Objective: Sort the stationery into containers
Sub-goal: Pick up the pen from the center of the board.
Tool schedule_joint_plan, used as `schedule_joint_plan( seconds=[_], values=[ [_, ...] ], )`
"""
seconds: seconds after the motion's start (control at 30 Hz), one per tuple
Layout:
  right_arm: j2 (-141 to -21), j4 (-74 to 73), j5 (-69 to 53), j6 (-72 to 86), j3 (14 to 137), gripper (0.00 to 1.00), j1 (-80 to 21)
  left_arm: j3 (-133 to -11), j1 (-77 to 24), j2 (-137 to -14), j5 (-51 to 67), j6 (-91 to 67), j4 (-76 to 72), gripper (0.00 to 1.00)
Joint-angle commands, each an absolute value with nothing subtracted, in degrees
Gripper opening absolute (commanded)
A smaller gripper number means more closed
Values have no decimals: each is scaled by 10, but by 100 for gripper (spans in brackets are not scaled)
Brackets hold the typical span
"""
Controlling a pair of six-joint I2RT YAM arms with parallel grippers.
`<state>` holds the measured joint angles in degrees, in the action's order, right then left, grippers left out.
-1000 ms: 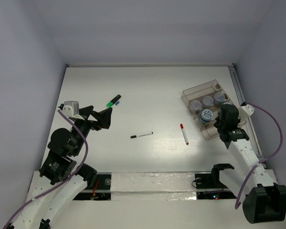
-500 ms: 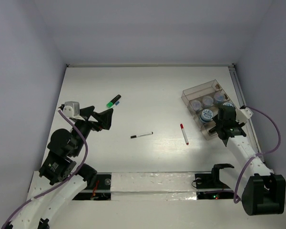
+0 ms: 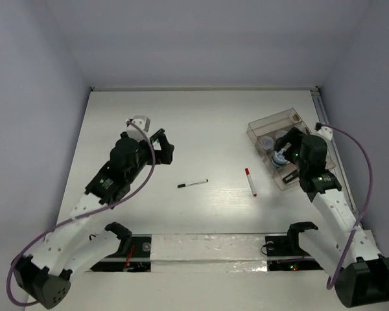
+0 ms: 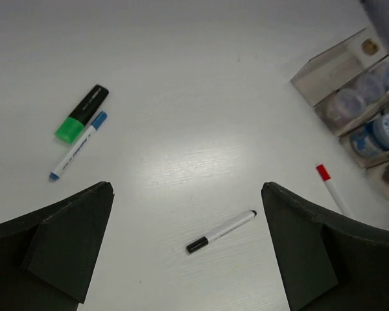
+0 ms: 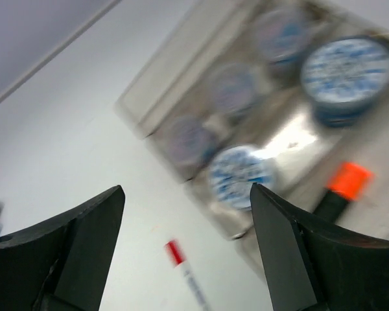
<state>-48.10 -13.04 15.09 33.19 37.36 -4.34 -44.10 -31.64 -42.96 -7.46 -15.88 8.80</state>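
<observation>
I need to reach outward and down with my left gripper to straddle the black body of the green-capped marker (image 4: pixel 81 115), because that marker lies on the board farther out and well below my open fingers.
My left gripper (image 4: pixel 187 188) is open and hangs above the table with nothing between its fingers; from above, the left gripper (image 3: pixel 165 148) hides the green marker. Below it lie a thin black-and-white pen (image 4: pixel 220 231) (image 3: pixel 192 184), a green-capped black marker (image 4: pixel 81 115) and a blue-capped white pen (image 4: pixel 78 146). A red-capped white pen (image 3: pixel 250 181) (image 5: pixel 181 259) lies left of the clear tray (image 3: pixel 272 120). My right gripper (image 5: pixel 187 189) (image 3: pixel 286 150) is open and empty over the tray. The tray holds several round blue-and-white pots (image 5: pixel 240 175) and an orange-capped black marker (image 5: pixel 340 188).
Purple cables (image 3: pixel 356 168) loop off both arms. A white wall runs along the table's far edge, and a metal rail (image 3: pixel 325 123) lines its right edge beside the tray.
My left arm has swung forward and right, over the spot where the green marker lay. My right gripper has opened wide and shifted back-left over the tray.
</observation>
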Motion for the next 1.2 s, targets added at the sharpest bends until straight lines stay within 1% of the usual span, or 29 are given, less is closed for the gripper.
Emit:
schedule_joint_plan(
  seconds=[0.0, 0.03, 0.07, 0.1, 0.17, 0.2, 0.27, 0.3, 0.37, 0.43, 0.5, 0.67, 0.7, 0.83, 0.97, 1.17],
  values=[
    [-491, -88, 14, 280, 401, 84, -125, -512, -312, -500, -69, -163, 85, 98],
    [-492, -82, 14, 277, 400, 84, -175, -525, -312, -520, -77, -157, 92, 91],
    [-493, -64, 13, 278, 399, 84, -198, -538, -307, -539, -90, -156, 95, 84],
    [-495, -54, 4, 279, 394, 84, -217, -564, -307, -585, -122, -153, 100, 72],
    [-497, -32, -14, 284, 389, 84, -265, -589, -307, -634, -149, -139, 117, 57],
    [-496, -25, -13, 286, 379, 84, -278, -615, -302, -686, -169, -136, 126, 49],
    [-489, -11, -13, 287, 366, 84, -300, -641, -294, -736, -177, -121, 152, 48],
    [-483, -11, -16, 286, 360, 85, -300, -652, -294, -780, -182, -116, 160, 48],
    [-462, -11, -20, 280, 344, 85, -305, -675, -280, -813, -185, -92, 164, 51],
    [-444, -16, -22, 277, 335, 85, -305, -689, -258, -863, -165, -58, 165, 56],
    [-425, -20, -28, 270, 329, 85, -305, -704, -240, -915, -165, -36, 171, 58],
    [-427, -28, -60, 256, 329, 85, -305, -707, -172, -990, -146, -13, 128, 59],
    [-427, -26, -64, 256, 324, 85, -305, -708, -171, -1010, -137, -7, 124, 59],
    [-425, -18, -86, 252, 317, 85, -305, -726, -165, -1046, -114, 23, 113, 59],
    [-437, -16, -93, 245, 317, 85, -305, -744, -159, -1053, -91, 30, 98, 60],
    [-455, -6, -105, 247, 316, 85, -305, -795, -142, -1079, -50, 34, 112, 60]
  ],
)
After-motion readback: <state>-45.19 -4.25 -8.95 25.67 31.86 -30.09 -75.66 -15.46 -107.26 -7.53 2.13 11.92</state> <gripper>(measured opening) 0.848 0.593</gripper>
